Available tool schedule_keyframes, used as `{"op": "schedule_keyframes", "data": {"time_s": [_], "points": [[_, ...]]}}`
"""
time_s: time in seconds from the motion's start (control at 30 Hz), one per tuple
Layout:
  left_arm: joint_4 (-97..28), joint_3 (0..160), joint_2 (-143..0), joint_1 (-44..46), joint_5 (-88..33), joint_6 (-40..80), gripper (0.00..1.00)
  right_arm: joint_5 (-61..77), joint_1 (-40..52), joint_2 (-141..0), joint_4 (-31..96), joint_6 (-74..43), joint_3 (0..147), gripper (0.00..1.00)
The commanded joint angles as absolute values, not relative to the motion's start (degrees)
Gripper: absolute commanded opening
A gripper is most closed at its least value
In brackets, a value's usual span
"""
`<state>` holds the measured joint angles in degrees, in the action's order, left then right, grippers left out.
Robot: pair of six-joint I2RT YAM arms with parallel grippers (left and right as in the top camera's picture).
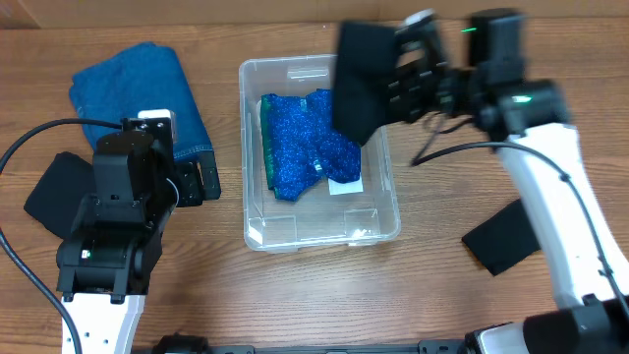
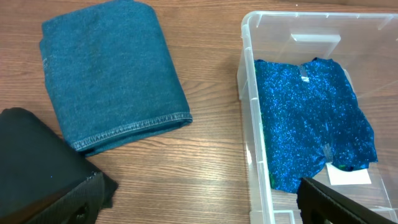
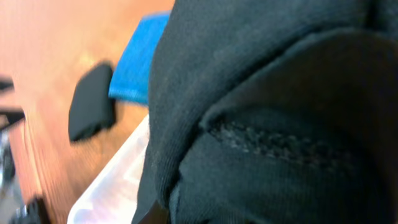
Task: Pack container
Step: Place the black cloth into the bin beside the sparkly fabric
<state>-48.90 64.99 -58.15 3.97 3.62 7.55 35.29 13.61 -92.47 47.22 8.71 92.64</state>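
Next, my left gripper swings sideways and down onto the black cloth's exposed end (image 1: 51, 194) (image 2: 25, 158), which lies below the gripper and to its left in the overhead view.
The clear plastic container (image 1: 254, 147) sits mid-table with a sparkly blue cloth (image 1: 300, 143) inside and a white label (image 1: 344, 185) on its bottom; it also shows in the left wrist view (image 2: 252, 124). My right gripper (image 1: 398, 84) is shut on a black folded cloth (image 1: 359, 79) and holds it above the container's right rear corner. That cloth (image 3: 267, 112) fills the right wrist view and hides the fingers. My left gripper (image 1: 201, 182) is open and empty, left of the container; its fingers (image 2: 199, 202) hang well above the table.
A folded teal-blue cloth (image 1: 138, 93) lies at the back left, also in the left wrist view (image 2: 106, 74). A black cloth (image 1: 54, 192) lies at the far left, partly under my left arm. Another black cloth (image 1: 501, 236) lies at the right.
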Motion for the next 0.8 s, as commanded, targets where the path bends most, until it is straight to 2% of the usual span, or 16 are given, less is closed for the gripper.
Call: {"op": "schedule_keyframes", "data": {"time_s": [0.0, 0.1, 0.27, 0.3, 0.33, 0.5, 0.6, 0.67, 0.77], "points": [[-49.1, 66.4, -58.4, 3.4, 2.9, 7.8, 1.0, 24.5, 21.7, -98.6, 46.3, 15.5, 93.1, 0.04], [-49.4, 66.4, -58.9, 3.4, 2.9, 7.8, 1.0, 18.9, 23.5, -107.1, 43.6, 14.6, 93.1, 0.04], [-49.4, 66.4, -58.9, 3.4, 2.9, 7.7, 1.0, 9.7, 21.7, -111.1, 42.2, 14.6, 93.1, 0.04], [-49.4, 66.4, -58.9, 3.4, 2.9, 7.7, 1.0, 8.5, 21.3, -111.1, 42.3, 14.6, 93.1, 0.79], [-49.4, 66.4, -58.9, 3.4, 2.9, 7.7, 1.0, 8.1, 21.2, -111.0, 42.3, 14.6, 93.1, 1.0], [-49.4, 66.4, -58.9, 3.4, 2.9, 7.7, 1.0, -0.5, 23.7, -104.5, 42.5, 12.4, 97.3, 1.0], [-49.5, 66.4, -58.9, 3.4, 3.0, 7.7, 1.0, -8.1, 23.4, -98.0, 42.4, 5.0, 101.2, 1.0], [-50.2, 66.5, -58.8, 3.2, 3.3, 8.6, 1.0, -9.8, 17.5, -92.3, 44.0, -5.0, 101.4, 1.0], [-53.5, 66.6, -58.7, -3.4, 3.0, 14.9, 1.0, -1.7, 4.5, -90.9, 54.4, -8.0, 101.4, 1.0]]}}
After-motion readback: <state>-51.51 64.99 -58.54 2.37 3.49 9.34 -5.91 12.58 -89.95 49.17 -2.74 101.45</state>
